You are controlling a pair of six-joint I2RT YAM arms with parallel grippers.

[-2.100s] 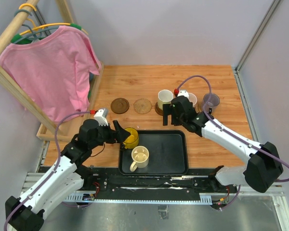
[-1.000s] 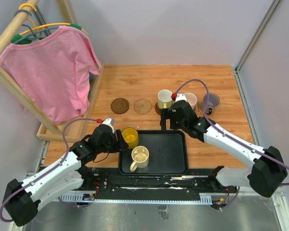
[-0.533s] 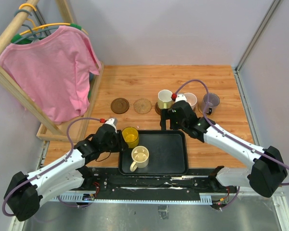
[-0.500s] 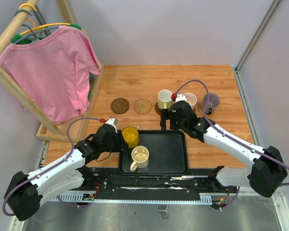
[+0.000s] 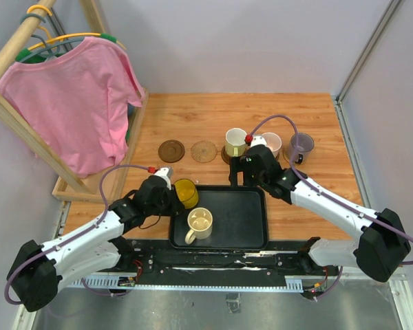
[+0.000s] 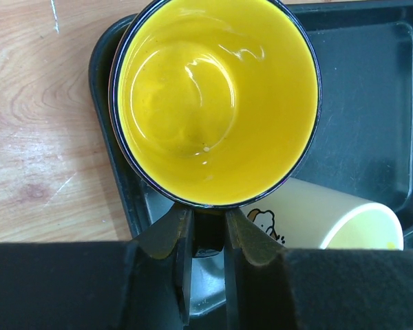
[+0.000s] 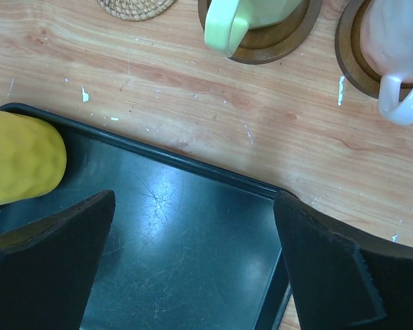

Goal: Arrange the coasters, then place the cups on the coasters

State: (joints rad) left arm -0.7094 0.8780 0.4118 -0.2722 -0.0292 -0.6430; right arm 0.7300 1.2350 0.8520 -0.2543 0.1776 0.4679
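The tan coaster [image 5: 204, 150] is bare, so my left gripper should lift the yellow cup up out of the tray [image 5: 241, 220], move it outward and down onto that coaster, and let go of it.
A yellow cup [image 5: 186, 193] [image 6: 217, 96] stands in the far left corner of the black tray [image 5: 241, 220]. My left gripper [image 5: 172, 199] [image 6: 208, 220] is shut on its dark handle, one finger on each side. A cream cup [image 5: 200, 222] [image 6: 330, 213] stands in the tray beside it. On the wood lie a dark brown coaster [image 5: 171, 150] and a tan coaster [image 5: 204, 150], both bare. A pale green cup [image 5: 235, 142] [image 7: 261, 14], a pink cup [image 5: 271, 143] [image 7: 399, 41] and a grey-purple cup [image 5: 301, 144] stand on coasters. My right gripper [image 5: 239, 173] [image 7: 193, 199] hangs open over the tray's far edge, holding nothing.
A wooden rack [image 5: 27, 130] with a pink shirt [image 5: 76, 96] stands at the left edge of the table. The tray's raised rim [image 7: 193, 165] runs under my right gripper. Grey walls close in the back and right sides.
My left gripper has slid in toward the yellow cup and its jaws have narrowed onto the handle. The right arm has stayed put.
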